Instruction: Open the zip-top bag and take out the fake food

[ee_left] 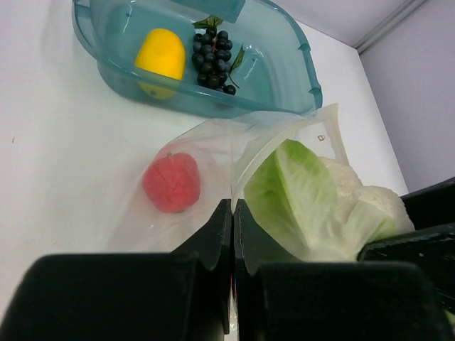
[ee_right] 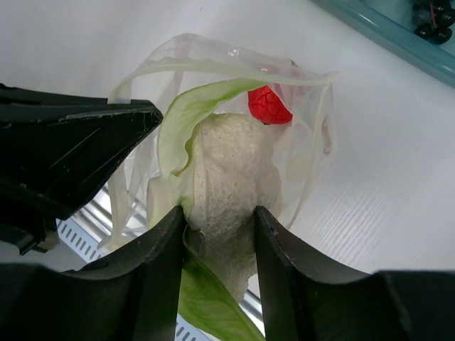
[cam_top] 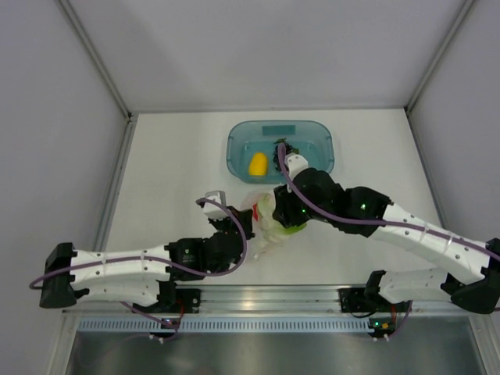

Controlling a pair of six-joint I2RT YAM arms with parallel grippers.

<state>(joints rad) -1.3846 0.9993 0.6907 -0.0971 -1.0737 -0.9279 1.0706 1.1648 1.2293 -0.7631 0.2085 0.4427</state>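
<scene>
My right gripper moves up, outward and down next to release the cauliflower on the bare bottom of the tray beside the grapes (cam_top: 315, 152), which lies outward of it.
The clear zip-top bag (cam_top: 268, 228) lies open near the table's front, between both grippers. My left gripper (ee_left: 233, 207) is shut on the bag's edge (ee_left: 213, 153). My right gripper (ee_right: 220, 217) is shut on the white cauliflower (ee_right: 231, 174) with green leaves (ee_left: 295, 188), at the bag's mouth. The red apple (ee_left: 171, 182) sits inside the bag, and shows in the right wrist view (ee_right: 269, 105) too. The yellow oval fruit (cam_top: 258, 164) and the dark grape bunch (ee_left: 213, 53) lie in the teal tray (cam_top: 238, 156).
The teal tray (ee_left: 284, 85) stands just behind the bag. White walls close in the table on the left, right and back. A metal rail (cam_top: 266, 297) runs along the front edge by the arm bases.
</scene>
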